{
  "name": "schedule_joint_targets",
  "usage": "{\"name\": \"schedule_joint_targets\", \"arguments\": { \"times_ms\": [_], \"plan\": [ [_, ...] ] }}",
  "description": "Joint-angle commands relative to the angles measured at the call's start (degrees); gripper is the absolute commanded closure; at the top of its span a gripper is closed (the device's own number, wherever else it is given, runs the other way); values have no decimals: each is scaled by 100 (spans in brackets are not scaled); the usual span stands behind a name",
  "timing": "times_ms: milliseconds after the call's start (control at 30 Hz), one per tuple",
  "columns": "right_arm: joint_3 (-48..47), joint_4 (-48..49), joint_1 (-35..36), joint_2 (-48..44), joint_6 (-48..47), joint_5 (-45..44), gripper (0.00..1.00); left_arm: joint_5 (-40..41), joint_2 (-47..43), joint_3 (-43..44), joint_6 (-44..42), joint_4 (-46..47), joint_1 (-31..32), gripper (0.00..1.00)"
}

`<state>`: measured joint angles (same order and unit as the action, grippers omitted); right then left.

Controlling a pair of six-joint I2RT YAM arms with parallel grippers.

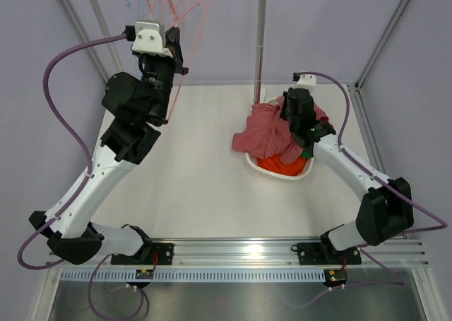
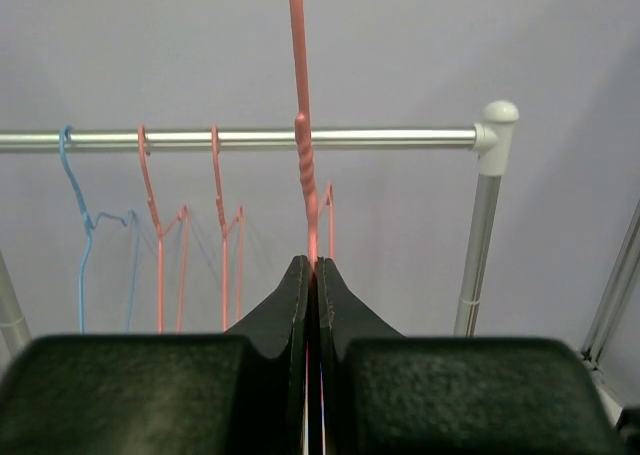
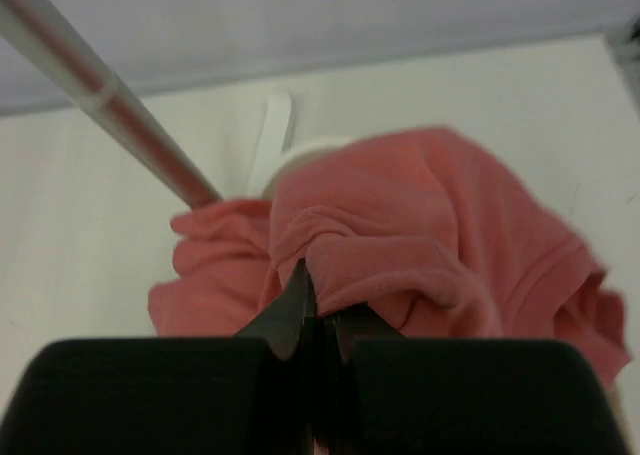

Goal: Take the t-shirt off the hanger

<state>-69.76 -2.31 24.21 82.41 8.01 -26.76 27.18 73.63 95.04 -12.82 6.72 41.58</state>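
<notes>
My right gripper moves down toward the white basket [image 1: 279, 174] next, slightly to the left in the top view, and releases the t-shirt [image 1: 263, 129], since the hanger is bare.
My left gripper [image 2: 314, 267] is shut on a pink wire hanger [image 2: 303, 145], held up in front of the silver rail [image 2: 250, 137]; the hanger is bare. In the top view the left gripper [image 1: 171, 49] is high at the back left with the hanger [image 1: 185, 46] running through it. My right gripper [image 3: 318, 293] is shut on a fold of the pink t-shirt [image 3: 420, 245]. In the top view the right gripper [image 1: 301, 127] holds the t-shirt [image 1: 263, 129] over the white basket [image 1: 279, 174] at the right.
Several more hangers hang on the rail: a blue one [image 2: 80, 215] and pink ones [image 2: 155, 215]. The rack's upright pole [image 1: 260, 46] stands just behind the basket and also shows in the right wrist view [image 3: 110, 110]. An orange garment [image 1: 282, 167] lies in the basket.
</notes>
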Motion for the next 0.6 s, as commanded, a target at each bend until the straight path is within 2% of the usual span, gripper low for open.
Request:
{"name": "schedule_joint_targets", "arguments": {
  "times_ms": [0,200,300,333,433,567],
  "plan": [
    [471,-129,-39,161,1669,312,100,-266,258,558,-186,321,-63,100],
    [709,-533,-56,1065,2721,1137,100,-608,697,893,-2,347,-291,100],
    [762,-744,-109,1636,3353,1822,100,-661,829,867,43,479,-326,100],
    [805,-675,-161,1968,3521,2337,100,-679,890,858,43,505,-335,100],
    [1279,68,-179,2498,3996,3034,100,-714,969,875,51,558,-344,100],
    [1614,512,-179,2772,3998,3046,100,-758,1066,823,51,620,-353,100]
  ]
}}
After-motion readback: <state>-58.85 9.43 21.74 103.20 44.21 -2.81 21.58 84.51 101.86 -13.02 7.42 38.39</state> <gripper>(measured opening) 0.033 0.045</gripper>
